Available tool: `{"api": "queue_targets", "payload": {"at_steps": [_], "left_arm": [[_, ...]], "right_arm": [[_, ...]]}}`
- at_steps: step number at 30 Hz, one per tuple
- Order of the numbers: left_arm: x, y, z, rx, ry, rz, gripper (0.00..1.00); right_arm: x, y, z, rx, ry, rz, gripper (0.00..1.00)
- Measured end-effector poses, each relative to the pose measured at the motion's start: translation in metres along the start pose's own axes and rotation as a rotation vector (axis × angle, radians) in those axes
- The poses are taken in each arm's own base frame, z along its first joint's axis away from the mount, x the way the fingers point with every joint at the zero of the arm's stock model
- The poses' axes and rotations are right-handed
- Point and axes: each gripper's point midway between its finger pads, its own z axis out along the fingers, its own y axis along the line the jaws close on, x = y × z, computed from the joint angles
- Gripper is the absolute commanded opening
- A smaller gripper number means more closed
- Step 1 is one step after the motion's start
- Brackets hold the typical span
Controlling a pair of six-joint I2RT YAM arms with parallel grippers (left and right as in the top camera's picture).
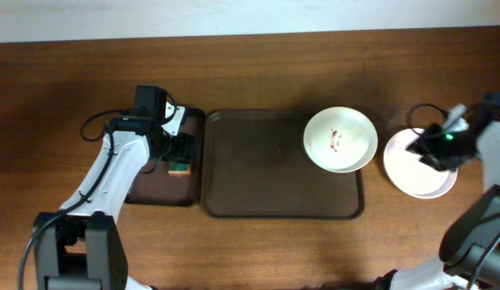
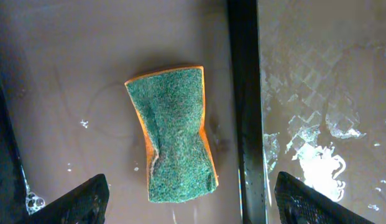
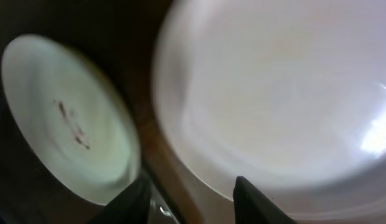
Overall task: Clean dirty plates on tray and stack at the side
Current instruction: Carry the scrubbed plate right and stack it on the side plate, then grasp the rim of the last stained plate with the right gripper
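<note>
My right gripper shifts left in the overhead view and down onto the tray plate's rim (image 1: 375, 140) (image 3: 134, 144) nearest the unsmeared plates next, since red smears mark the tray plate's centre.
One white plate (image 1: 340, 139) with red smears at its centre sits at the right end of the dark brown tray (image 1: 266, 173), overlapping its rim. It also shows in the right wrist view (image 3: 68, 118). White plates without smears (image 1: 419, 173) lie on the table right of the tray, apparently two stacked, and show in the right wrist view (image 3: 273, 93). My right gripper (image 1: 427, 149) (image 3: 189, 190) is open and empty above their left edge. My left gripper (image 1: 179, 153) (image 2: 191, 186) is open over the green-and-orange sponge (image 2: 174, 134), which lies flat.
The sponge (image 1: 179, 167) rests in a smaller black-rimmed tray (image 1: 149, 189) left of the big tray. Its rim (image 2: 242, 93) separates it from the big tray's wet surface (image 2: 323, 93). A cable (image 1: 411, 113) loops behind the right arm.
</note>
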Motion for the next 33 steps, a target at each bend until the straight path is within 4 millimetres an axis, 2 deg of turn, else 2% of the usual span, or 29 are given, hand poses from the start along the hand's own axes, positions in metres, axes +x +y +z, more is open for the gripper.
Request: {"api": "queue_targets", "payload": {"at_steps": [2, 4, 7, 9, 13, 17, 19, 22, 26, 29, 32, 33], "left_arm": [[0.001, 0.0, 0.0, 0.0, 0.002, 0.0, 0.84], [0.001, 0.0, 0.0, 0.0, 0.003, 0.0, 0.84], [0.001, 0.0, 0.0, 0.0, 0.003, 0.0, 0.83], [0.001, 0.0, 0.0, 0.0, 0.002, 0.0, 0.84], [0.001, 0.0, 0.0, 0.001, 0.003, 0.0, 0.84], [0.001, 0.0, 0.0, 0.0, 0.002, 0.0, 0.84], [0.001, 0.0, 0.0, 0.0, 0.003, 0.0, 0.84], [0.001, 0.0, 0.0, 0.0, 0.003, 0.0, 0.84], [0.001, 0.0, 0.0, 0.0, 0.003, 0.0, 0.84], [0.001, 0.0, 0.0, 0.001, 0.003, 0.0, 0.84], [0.001, 0.0, 0.0, 0.0, 0.003, 0.0, 0.84], [0.001, 0.0, 0.0, 0.0, 0.004, 0.0, 0.84]], "right_arm": [[-0.001, 0.031, 0.012, 0.017, -0.016, -0.139, 0.45], [-0.001, 0.05, 0.02, 0.056, -0.032, -0.231, 0.44], [0.001, 0.071, 0.029, 0.131, -0.058, -0.34, 0.44], [-0.001, 0.076, 0.031, 0.158, -0.079, -0.372, 0.44], [-0.007, 0.077, 0.033, 0.18, -0.103, -0.386, 0.44], [-0.006, 0.067, 0.058, 0.202, -0.05, -0.377, 0.31], [-0.006, 0.064, 0.067, 0.206, -0.034, -0.373, 0.3], [-0.005, 0.063, 0.07, 0.208, -0.028, -0.372, 0.29], [-0.003, 0.06, 0.074, 0.212, -0.012, -0.369, 0.17], [0.004, 0.053, 0.084, 0.225, 0.025, -0.361, 0.16], [0.006, 0.051, 0.086, 0.227, 0.032, -0.359, 0.1], [0.006, 0.051, 0.086, 0.227, 0.032, -0.361, 0.05]]}}
